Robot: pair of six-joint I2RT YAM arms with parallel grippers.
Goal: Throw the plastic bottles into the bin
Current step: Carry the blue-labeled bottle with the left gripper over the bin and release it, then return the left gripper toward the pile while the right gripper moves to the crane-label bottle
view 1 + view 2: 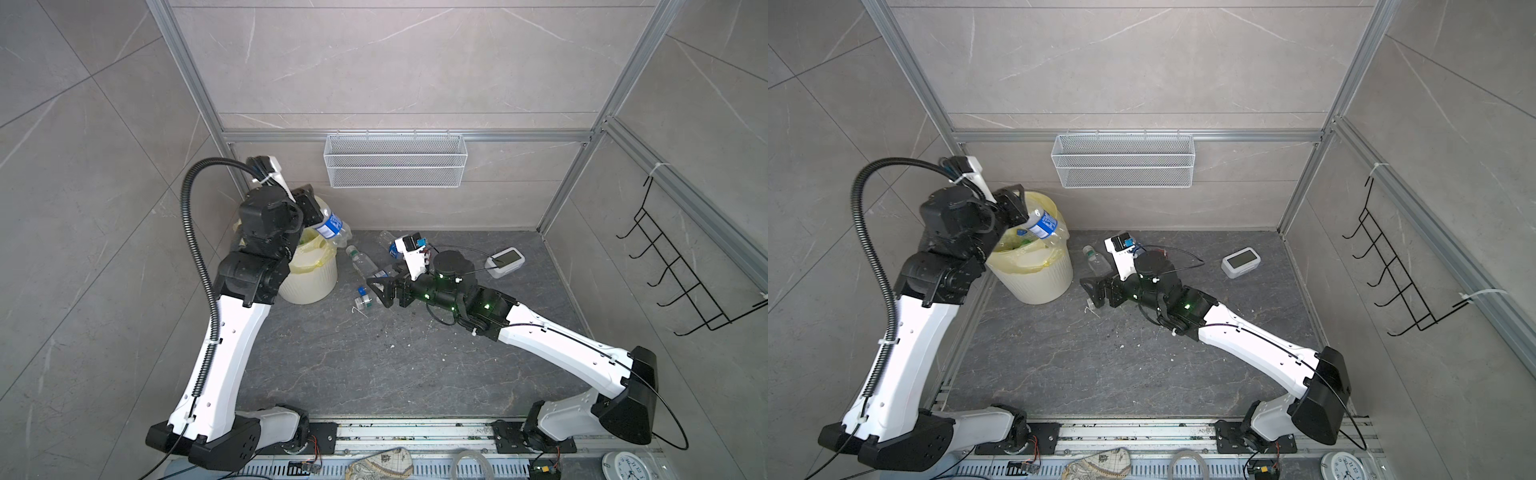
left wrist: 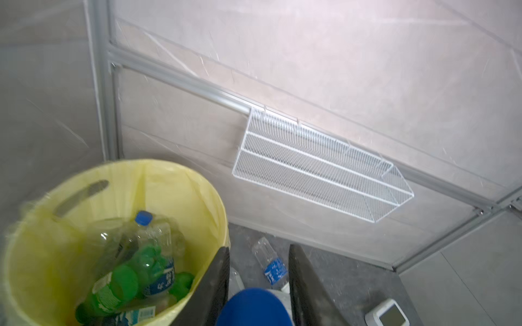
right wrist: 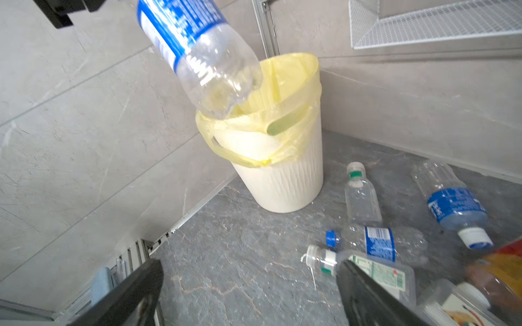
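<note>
The bottle comes in over the bin's yellow-lined opening [image 2: 122, 239] next. My left gripper then releases the bottle's blue-capped neck [image 2: 254, 307] there, since the bottle's base leans out over the bin's rim.
My left gripper [image 1: 309, 208] is shut on the blue-capped neck [image 2: 254, 307] of a clear plastic bottle [image 1: 332, 226] with a blue label, and holds it tilted over the bin's rim. The bin [image 1: 309, 282] is a cream ribbed bucket with a yellow liner [image 2: 180, 180]. Green bottles [image 2: 121, 282] and clear bottles [image 2: 152, 234] lie inside it. My right gripper [image 1: 375, 293] is open and low over the floor beside a cluster of lying bottles [image 3: 375, 242]. One of its fingers [image 3: 367, 293] overlaps a small bottle [image 3: 324, 259]. An orange-red bottle [image 3: 497, 279] shows at the wrist view's edge.
A white digital clock [image 1: 505, 261] sits on the floor behind the right arm. A white mesh basket [image 1: 395, 166] hangs on the back wall, and a black wire rack [image 1: 685, 266] hangs on the right wall. More bottles [image 1: 361, 262] lie between the bin and the right gripper.
</note>
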